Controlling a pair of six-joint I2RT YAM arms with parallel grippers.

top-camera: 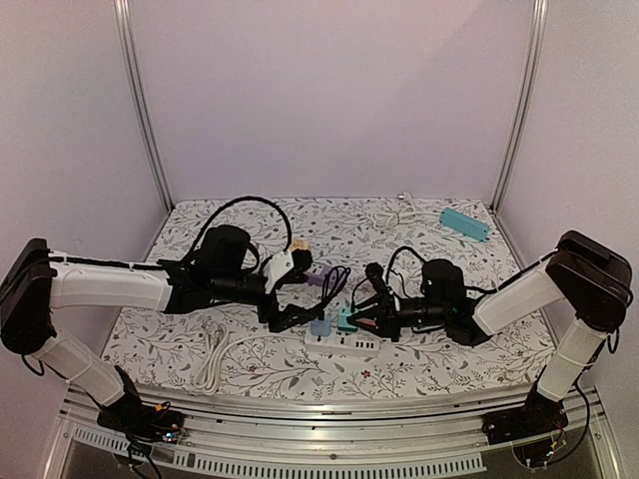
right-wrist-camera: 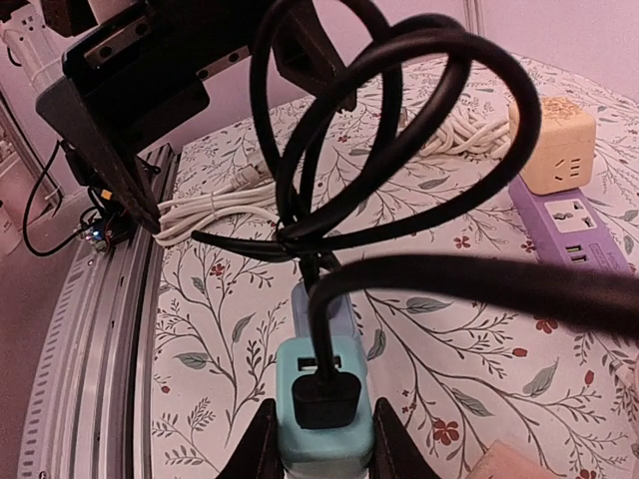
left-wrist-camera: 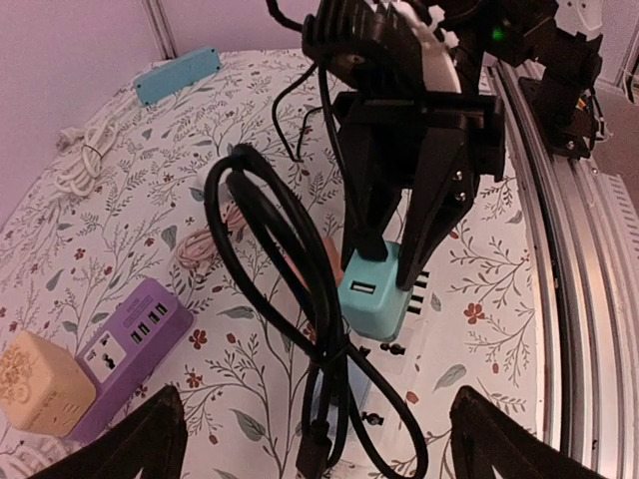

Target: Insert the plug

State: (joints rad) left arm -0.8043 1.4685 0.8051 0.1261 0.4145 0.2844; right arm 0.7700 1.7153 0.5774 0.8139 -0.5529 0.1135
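Observation:
My right gripper will next bring the teal adapter, which is still raised, down onto the power strip's socket spot (top-camera: 341, 336) beside the pale blue adapter and release it. That spot is below my gripper.
My right gripper (top-camera: 355, 321) is shut on a teal adapter (right-wrist-camera: 321, 424), with one finger on each side. A black plug (right-wrist-camera: 324, 397) sits in its top face, and its black cable (right-wrist-camera: 399, 130) loops up in front of the camera. The adapter is at the white power strip (top-camera: 341, 345), right beside a pale blue adapter (right-wrist-camera: 324, 299). I cannot tell whether its prongs are seated. My left gripper (left-wrist-camera: 315, 444) is open over the strip (left-wrist-camera: 394, 384), with the cable loop (left-wrist-camera: 290, 249) and the teal adapter (left-wrist-camera: 374, 294) ahead of its fingers.
A purple power strip (left-wrist-camera: 130, 344) and a beige cube socket (left-wrist-camera: 40, 379) lie to the left of the cable. A teal strip (top-camera: 464, 223) and a coiled white cable (top-camera: 399, 210) lie at the back. Another white cable (top-camera: 212, 361) lies near the front left rail.

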